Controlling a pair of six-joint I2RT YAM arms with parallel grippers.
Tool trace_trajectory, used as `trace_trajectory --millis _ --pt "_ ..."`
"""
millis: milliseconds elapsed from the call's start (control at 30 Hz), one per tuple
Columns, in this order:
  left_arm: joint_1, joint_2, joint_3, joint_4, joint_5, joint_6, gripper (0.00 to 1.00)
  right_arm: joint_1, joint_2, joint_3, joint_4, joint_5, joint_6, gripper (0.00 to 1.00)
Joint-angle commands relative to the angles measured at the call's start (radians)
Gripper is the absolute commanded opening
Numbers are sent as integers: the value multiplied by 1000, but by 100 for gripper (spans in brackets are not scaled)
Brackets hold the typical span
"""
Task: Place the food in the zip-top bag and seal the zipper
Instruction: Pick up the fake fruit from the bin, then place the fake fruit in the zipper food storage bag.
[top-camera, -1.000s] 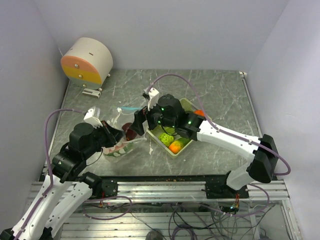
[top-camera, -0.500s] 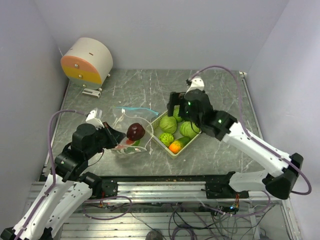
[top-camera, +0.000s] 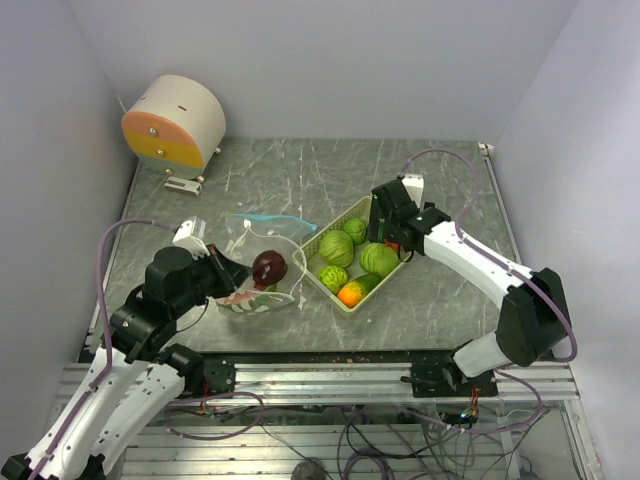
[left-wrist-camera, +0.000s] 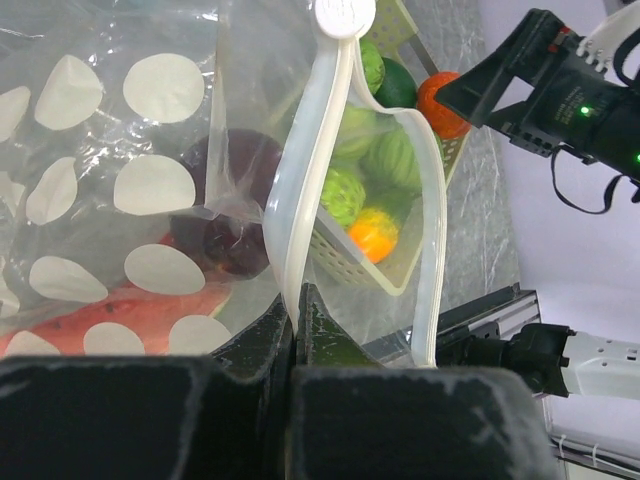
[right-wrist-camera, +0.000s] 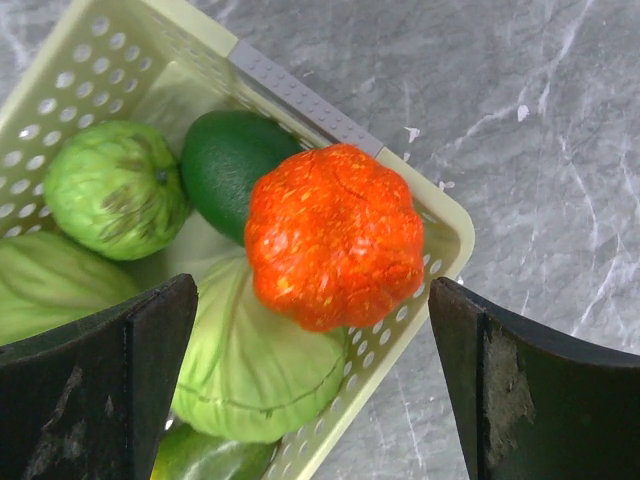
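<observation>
Next, my right gripper comes down around the orange bumpy food (right-wrist-camera: 335, 235), then closes on its sides.
The clear zip-top bag (top-camera: 250, 296) with white dots lies left of the basket, its mouth held up. My left gripper (left-wrist-camera: 293, 300) is shut on the bag's white zipper rim (left-wrist-camera: 300, 190). A dark maroon food (top-camera: 269, 266) sits inside the bag at its mouth, and something red lies beneath it. My right gripper (right-wrist-camera: 312, 300) is open above the basket's far right corner, its fingers either side of an orange bumpy food (right-wrist-camera: 335, 235) without touching it. More food, round green pieces (top-camera: 337, 247) and a small orange one (top-camera: 350, 294), fills the pale basket (top-camera: 312, 281).
A round cream and orange device (top-camera: 175, 120) stands at the back left of the marbled grey table (top-camera: 440, 300). A thin teal strip (top-camera: 268, 217) lies just behind the bag. White walls close in the table on three sides.
My right gripper has left the bag's mouth and swung right and back over the basket's far corner. The maroon food stays in the bag. My left gripper keeps its hold.
</observation>
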Motion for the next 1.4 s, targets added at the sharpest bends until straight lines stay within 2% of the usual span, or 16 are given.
trace_trajectory --millis 0,133,200,500,600,667,800,867,933,1133,1233,1367 --pt "-2 -12 -12 32 20 12 7 -43 55 -1 41 20 -5 100" --pt "-2 4 -18 44 29 15 7 -61 94 -32 92 1 -14 99" --pt "-2 13 -19 49 30 19 7 -60 105 -35 101 -1 -12 93" --pt "-2 21 -26 58 29 16 7 -60 1 -25 81 -14 -46 50" --pt "-1 22 -30 60 30 11 7 -60 -81 -12 80 -69 -70 40" --pt "-1 21 -27 59 29 8 7 -61 -151 -6 108 -172 -113 37" --pt "-2 19 -21 53 17 9 7 -32 -282 -11 237 -511 -170 36" --pt "-2 22 -18 53 15 9 7 3 -318 -21 322 -665 -159 36" --pt "-2 26 -16 55 14 7 7 67 -326 -21 391 -754 -148 36" --pt "-2 30 -24 63 17 -1 7 297 -234 31 510 -777 -160 38" --pt "-2 31 -27 60 14 0 7 325 -182 33 585 -838 -130 37" --pt "-1 27 -27 58 12 -3 7 355 -105 52 595 -865 -134 38"
